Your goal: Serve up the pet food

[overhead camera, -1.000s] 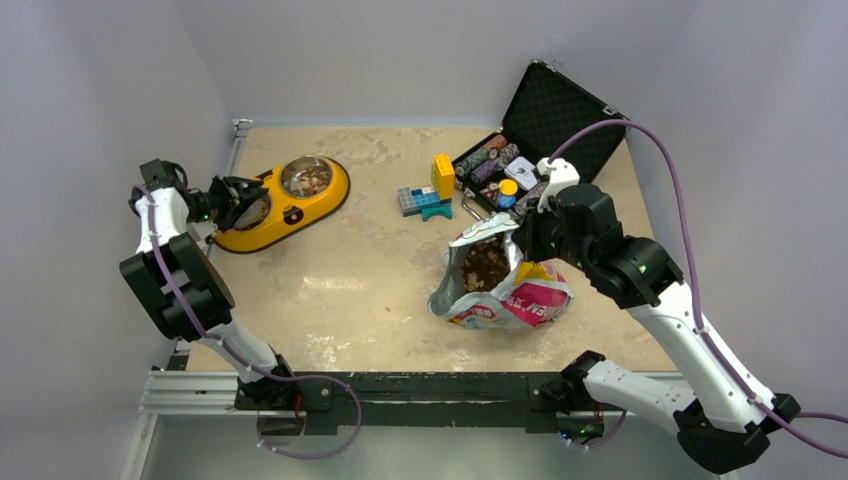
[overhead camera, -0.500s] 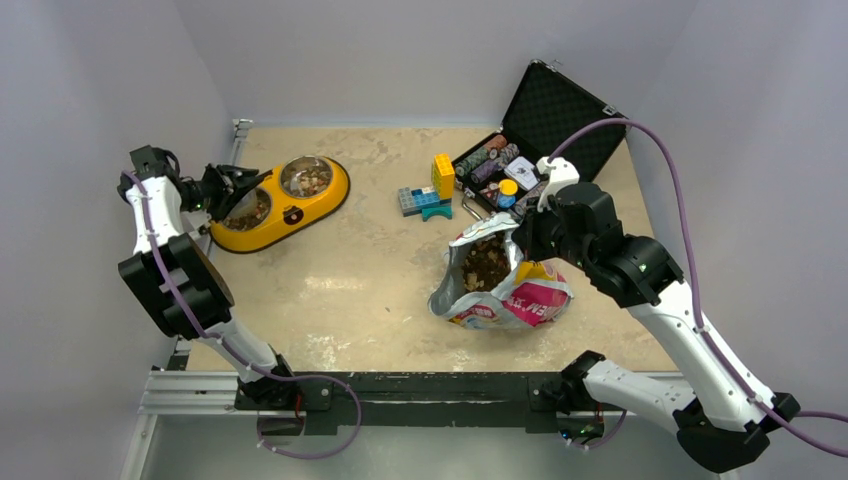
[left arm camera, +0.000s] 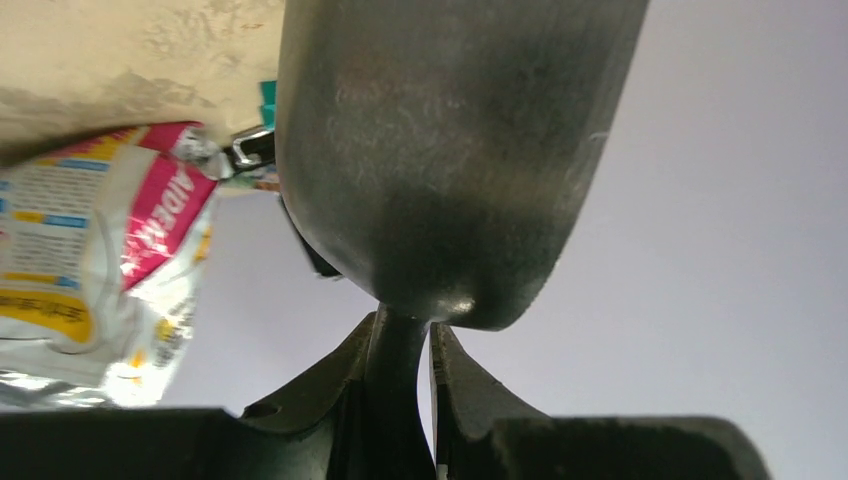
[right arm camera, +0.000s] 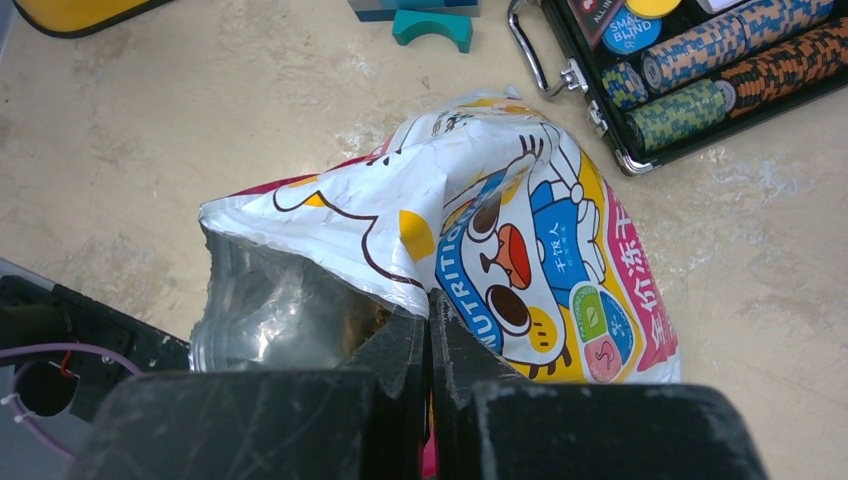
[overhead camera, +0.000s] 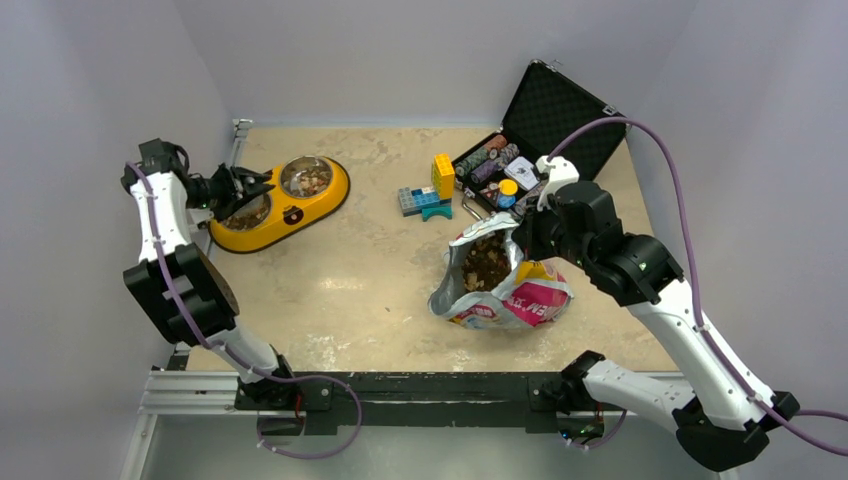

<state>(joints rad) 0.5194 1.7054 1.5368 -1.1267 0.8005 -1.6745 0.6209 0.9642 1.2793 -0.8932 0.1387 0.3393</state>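
My left gripper swings toward the bag and down to release the scoop [left arm camera: 440, 150] next, with bare tabletop below and to its right in the top view.
The pet food bag [overhead camera: 505, 290] lies open in the middle right, brown kibble [overhead camera: 487, 265] showing in its mouth. My right gripper [overhead camera: 522, 240] is shut on the bag's rim; in the right wrist view the right gripper [right arm camera: 430, 320] pinches the edge of the cartoon-printed bag [right arm camera: 520, 240]. My left gripper [overhead camera: 226, 190] is shut on the handle of a dark scoop [left arm camera: 440, 150], held over the left bowl [overhead camera: 248, 213] of the yellow feeder [overhead camera: 300, 215]. Both bowls hold kibble. The scoop's inside is hidden.
An open black case [overhead camera: 520, 150] with poker chips stands at the back right, also in the right wrist view [right arm camera: 700, 90]. Yellow and blue toy bricks [overhead camera: 430, 190] sit beside it. Walls close in on the left, right and back.
My left gripper has pulled back a little toward the left wall and turned, with the scoop still over the left bowl. The right arm and bag have not moved.
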